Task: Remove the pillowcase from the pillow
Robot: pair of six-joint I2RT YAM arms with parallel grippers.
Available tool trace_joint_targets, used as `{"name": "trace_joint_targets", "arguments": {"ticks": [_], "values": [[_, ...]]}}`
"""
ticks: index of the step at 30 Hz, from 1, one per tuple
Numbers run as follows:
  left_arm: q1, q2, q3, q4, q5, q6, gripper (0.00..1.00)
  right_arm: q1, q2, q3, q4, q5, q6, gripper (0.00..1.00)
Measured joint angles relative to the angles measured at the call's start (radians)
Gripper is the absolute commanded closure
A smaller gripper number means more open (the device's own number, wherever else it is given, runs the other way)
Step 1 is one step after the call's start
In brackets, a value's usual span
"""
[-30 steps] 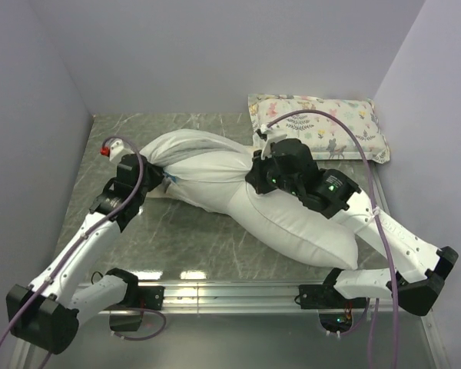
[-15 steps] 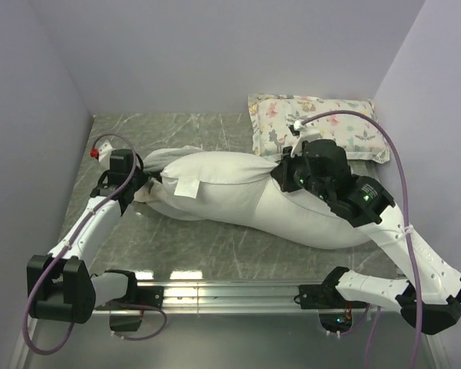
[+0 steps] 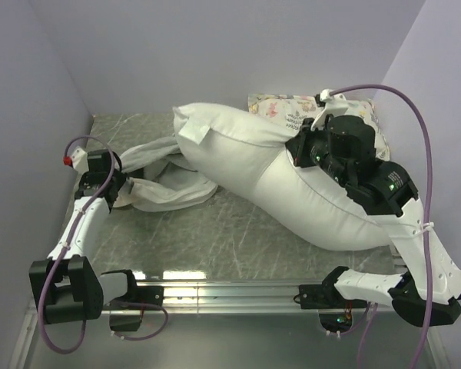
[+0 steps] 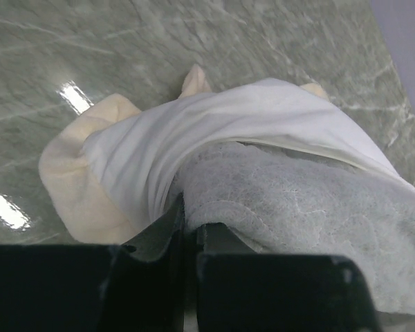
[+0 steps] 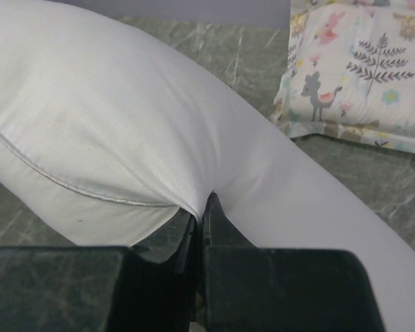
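I will bring my right gripper down toward the pillowcase and set the pillow onto the table. The white pillow [image 3: 292, 192] is out of the limp pillowcase and is still held up.
The plain white pillow [image 3: 292, 192] lies diagonally across the table, its left end raised at the back. My right gripper [image 3: 298, 150] is shut on a pinch of its fabric near the middle, which also shows in the right wrist view [image 5: 202, 204]. The pillowcase [image 3: 169, 188] lies limp and flattened at the left, white lining outward, beside the pillow's raised end. My left gripper [image 3: 121, 184] is shut on its edge. The left wrist view shows that gripper [image 4: 190, 214] pinching grey plush [image 4: 297, 214], with the white lining [image 4: 194, 138] and the cream frill [image 4: 76, 187] beyond.
A smaller pastel animal-print pillow [image 3: 284, 108] lies at the back right, partly hidden behind the white pillow and my right arm; it also shows in the right wrist view [image 5: 360, 69]. The grey marble table [image 3: 215, 238] is walled at the left, back and right.
My right gripper has pulled the pillow up and to the back right. My left gripper has moved left with the pillowcase, which has slid off the pillow and gone limp.
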Motion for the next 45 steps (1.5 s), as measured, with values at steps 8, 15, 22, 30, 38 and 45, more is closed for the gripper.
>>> {"name": "trace_joint_targets", "arguments": {"ticks": [8, 15, 22, 30, 38, 45], "values": [[0.109, -0.073, 0.024, -0.053, -0.017, -0.023, 1.00, -0.047, 0.057, 0.048, 0.040, 0.053, -0.007, 1.00], [0.130, -0.170, 0.024, -0.072, 0.010, -0.023, 0.95, -0.060, 0.116, -0.055, 0.174, 0.090, -0.013, 1.00], [0.130, -0.241, 0.000, -0.051, 0.123, 0.008, 0.59, -0.035, 0.193, -0.301, 0.404, 0.002, 0.039, 1.00], [0.130, -0.314, 0.018, -0.089, 0.212, 0.090, 0.30, 0.057, 0.303, -0.335, 0.528, -0.075, 0.092, 1.00], [0.130, -0.399, 0.129, -0.142, 0.305, 0.187, 0.18, 0.090, 0.342, -0.336, 0.557, -0.077, 0.114, 1.00], [0.108, -0.396, 0.198, -0.147, 0.433, 0.235, 0.18, 0.105, 0.342, -0.336, 0.561, -0.113, 0.120, 0.65]]}}
